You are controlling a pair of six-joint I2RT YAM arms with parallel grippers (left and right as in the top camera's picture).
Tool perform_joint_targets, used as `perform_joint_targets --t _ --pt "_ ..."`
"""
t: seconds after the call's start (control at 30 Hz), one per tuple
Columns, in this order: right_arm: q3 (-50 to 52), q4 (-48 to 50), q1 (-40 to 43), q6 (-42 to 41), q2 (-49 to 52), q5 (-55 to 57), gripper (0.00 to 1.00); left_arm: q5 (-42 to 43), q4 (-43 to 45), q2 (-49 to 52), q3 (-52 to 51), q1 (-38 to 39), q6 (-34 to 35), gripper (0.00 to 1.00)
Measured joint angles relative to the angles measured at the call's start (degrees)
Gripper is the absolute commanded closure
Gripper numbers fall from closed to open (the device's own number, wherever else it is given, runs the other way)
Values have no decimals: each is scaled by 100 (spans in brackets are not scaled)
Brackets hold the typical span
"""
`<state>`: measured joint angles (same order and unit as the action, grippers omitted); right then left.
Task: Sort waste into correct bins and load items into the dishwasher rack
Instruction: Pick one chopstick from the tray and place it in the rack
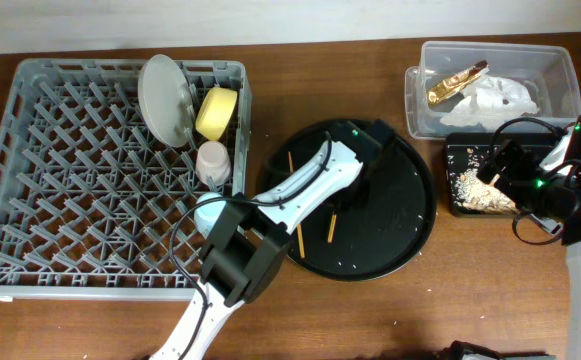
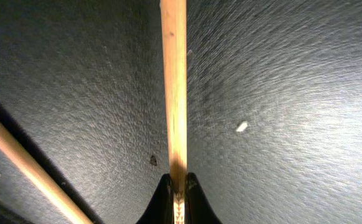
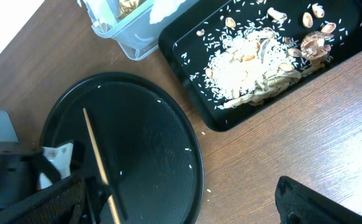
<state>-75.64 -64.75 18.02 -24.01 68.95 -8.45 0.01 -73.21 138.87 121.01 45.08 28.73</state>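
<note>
I will lift my left gripper, carry the chopstick over the rack's empty slots beside the pink cup, and lower it in to release.
My left gripper (image 1: pixel 358 195) is low over the large round black tray (image 1: pixel 395 235), and its jaws (image 2: pixel 178 186) are shut on one wooden chopstick (image 2: pixel 174 81), whose free end shows in the overhead view (image 1: pixel 333 228). The second chopstick (image 1: pixel 299 238) lies on the tray beside it (image 2: pixel 25 168). The grey rack (image 1: pixel 80 68) holds the grey plate (image 1: pixel 160 98), yellow bowl (image 1: pixel 216 112), pink cup (image 1: pixel 213 162) and light blue cup (image 1: pixel 208 207). My right gripper (image 1: pixel 500 165) hovers open and empty over the shallow black tray (image 1: pixel 454 150) of food scraps (image 1: pixel 485 195).
The clear tub (image 1: pixel 562 70) at the back right holds the gold wrapper (image 1: pixel 457 82) and white tissue (image 1: pixel 500 95). Rice grains and crumbs are scattered on the round tray (image 3: pixel 149 143) and the wood beside it. My left arm crosses the rack's right corner.
</note>
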Motion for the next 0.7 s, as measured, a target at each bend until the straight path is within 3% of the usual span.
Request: perform_joint_targets --t 0.23,0.33,0.43,0.53,0.7 --pt "0 0 0 -2 0 0 1 -719 -2323 -789 2599 -1095 -944 99" --pt "0 0 0 -2 0 -2 1 -737 -2341 -1384 2627 -1676 -1342 99" --pt "0 2 0 -2 0 0 2 -756 -2323 -2356 1766 -2293 -1574 99" --pt "0 0 0 -4 0 0 2 -1207 -2280 -3501 -184 -2916 -1661 99" --pt "0 -9 0 -2 0 0 2 -1775 -809 -3587 -1816 -3589 -2516 100"
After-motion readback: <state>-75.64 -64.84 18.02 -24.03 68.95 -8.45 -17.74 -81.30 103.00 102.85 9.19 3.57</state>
